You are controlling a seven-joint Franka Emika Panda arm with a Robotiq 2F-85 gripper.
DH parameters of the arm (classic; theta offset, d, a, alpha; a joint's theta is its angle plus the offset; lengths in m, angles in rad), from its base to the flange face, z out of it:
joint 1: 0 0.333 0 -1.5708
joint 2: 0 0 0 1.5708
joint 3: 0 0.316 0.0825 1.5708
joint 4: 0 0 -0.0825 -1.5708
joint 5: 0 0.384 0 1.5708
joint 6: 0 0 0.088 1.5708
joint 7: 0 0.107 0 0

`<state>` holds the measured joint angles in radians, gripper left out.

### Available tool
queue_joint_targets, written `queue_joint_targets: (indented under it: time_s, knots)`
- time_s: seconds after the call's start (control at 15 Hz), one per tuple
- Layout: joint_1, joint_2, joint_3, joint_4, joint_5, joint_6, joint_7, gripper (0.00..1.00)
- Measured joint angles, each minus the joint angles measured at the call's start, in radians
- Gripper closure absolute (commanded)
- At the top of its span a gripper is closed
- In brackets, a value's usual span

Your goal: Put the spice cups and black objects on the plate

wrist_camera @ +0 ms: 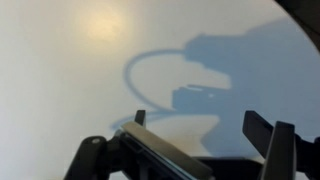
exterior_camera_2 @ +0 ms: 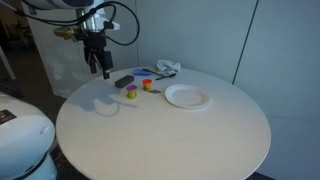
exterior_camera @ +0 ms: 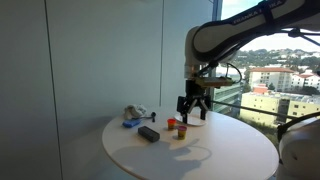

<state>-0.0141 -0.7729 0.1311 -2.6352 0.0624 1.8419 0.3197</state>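
Note:
My gripper moves toward the yellow cup (exterior_camera: 182, 130) with the purple lid next, before it lowers around the cup's top.
A black block lies on the round white table in both exterior views (exterior_camera: 148, 134) (exterior_camera_2: 124, 80). Two small spice cups stand close to it, one yellow with a purple lid and one yellow with a red lid (exterior_camera_2: 147, 85) (exterior_camera: 172, 124). The white plate (exterior_camera_2: 187, 97) sits empty beside them. My gripper (exterior_camera: 192, 105) (exterior_camera_2: 100, 68) hangs above the table, off to the side of the black block, with its fingers pointing down. The wrist view shows the gripper (wrist_camera: 200, 125) open with only bare table and its own shadow between the fingers.
A crumpled cloth (exterior_camera: 133, 116) with small blue items (exterior_camera_2: 166, 68) lies at the table's far edge. A window wall stands behind the table (exterior_camera: 230, 150). The robot's white base (exterior_camera_2: 20, 135) is beside the table.

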Motion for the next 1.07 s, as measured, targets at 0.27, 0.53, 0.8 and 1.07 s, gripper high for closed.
queue_joint_targets:
  time_s: [0.27, 0.53, 0.8, 1.07]
  knots:
    - [-0.070, 0.007, -0.043, -0.004, -0.112, 0.083, -0.036, 0.00]
    - [-0.067, 0.096, -0.074, -0.006, -0.137, 0.268, -0.121, 0.00]
    - [-0.040, 0.217, -0.118, -0.005, -0.112, 0.424, -0.206, 0.00]
    - [-0.013, 0.322, -0.163, 0.001, -0.041, 0.462, -0.295, 0.00]
